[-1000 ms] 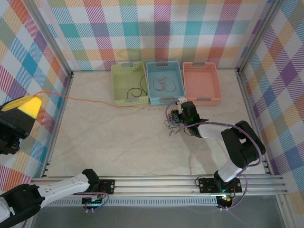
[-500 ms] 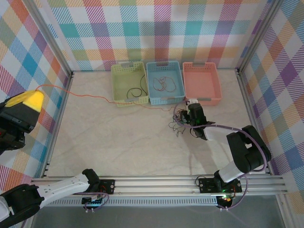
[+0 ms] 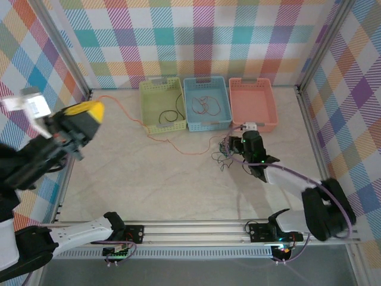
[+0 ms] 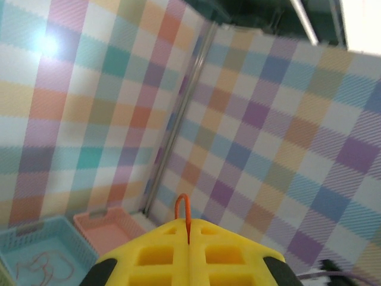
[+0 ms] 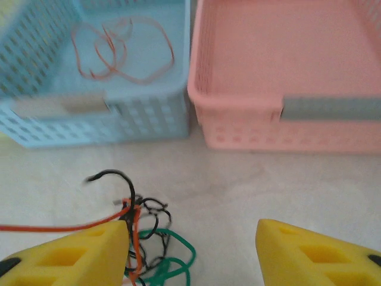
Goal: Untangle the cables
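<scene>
The left gripper swings toward the orange cable next, over the yellow-green basket's near edge (image 3: 172, 126), and releases the cable's end, since the orange cable still runs into the tangle (image 3: 225, 151).
My left gripper (image 3: 89, 112) hangs high over the left of the table, shut on the end of a thin orange cable (image 3: 156, 140). In the left wrist view a small orange loop (image 4: 182, 205) sticks out between the closed yellow fingers (image 4: 156, 256). That cable sags across the table to a tangle (image 3: 225, 151) of black, green and orange wires in front of the baskets. My right gripper (image 5: 193, 250) is open over the table. Its left finger (image 5: 71, 253) rests against the tangle (image 5: 146, 238). Part of the tangle lies between its fingers.
Three baskets stand at the back: yellow-green (image 3: 156, 89) with a black wire (image 3: 172, 114), blue (image 3: 206, 80) with red loops (image 5: 119, 50), and pink (image 3: 253, 83). Metal rails and checkered walls close in the table. Bare tabletop lies left of and in front of the tangle.
The left gripper swung from the far left edge inward to the right, and the orange cable went from taut to slack. The right gripper and the tangle shifted right.
</scene>
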